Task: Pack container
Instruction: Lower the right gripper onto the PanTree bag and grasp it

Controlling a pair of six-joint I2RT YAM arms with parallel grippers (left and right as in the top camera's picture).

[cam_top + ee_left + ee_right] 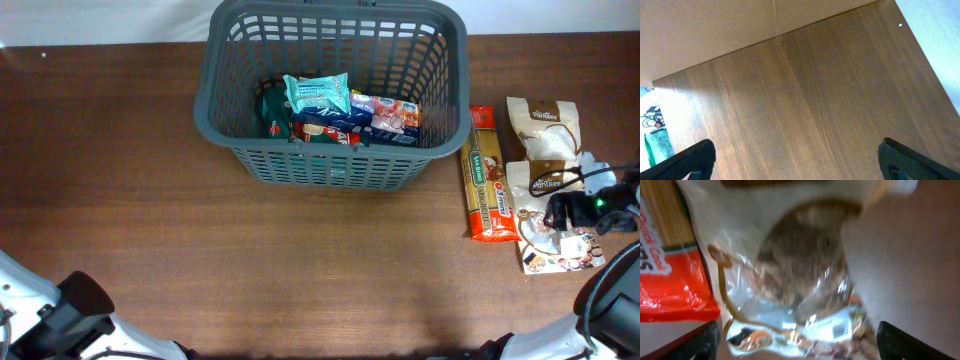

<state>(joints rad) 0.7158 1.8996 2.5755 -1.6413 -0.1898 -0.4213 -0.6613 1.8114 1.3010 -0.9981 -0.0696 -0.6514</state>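
The lower half of the nearer pouch is already between the gripper's open fingers, so my right gripper should next go down onto it and close across its width.
The container is a dark grey slotted basket at the back centre of the table, holding several packets, a teal one on top. To its right lie an orange pasta packet and two white-and-brown pouches. My right gripper hovers over the nearer pouch, jaws wide open either side of its lower end, not holding it. The orange packet also shows in the right wrist view. My left gripper is open over bare wood, at the front left corner.
The table is dark brown wood with a white wall behind. The left wrist view shows the table's left edge and a tan surface beyond. A black cable runs across the nearer pouch by the right arm.
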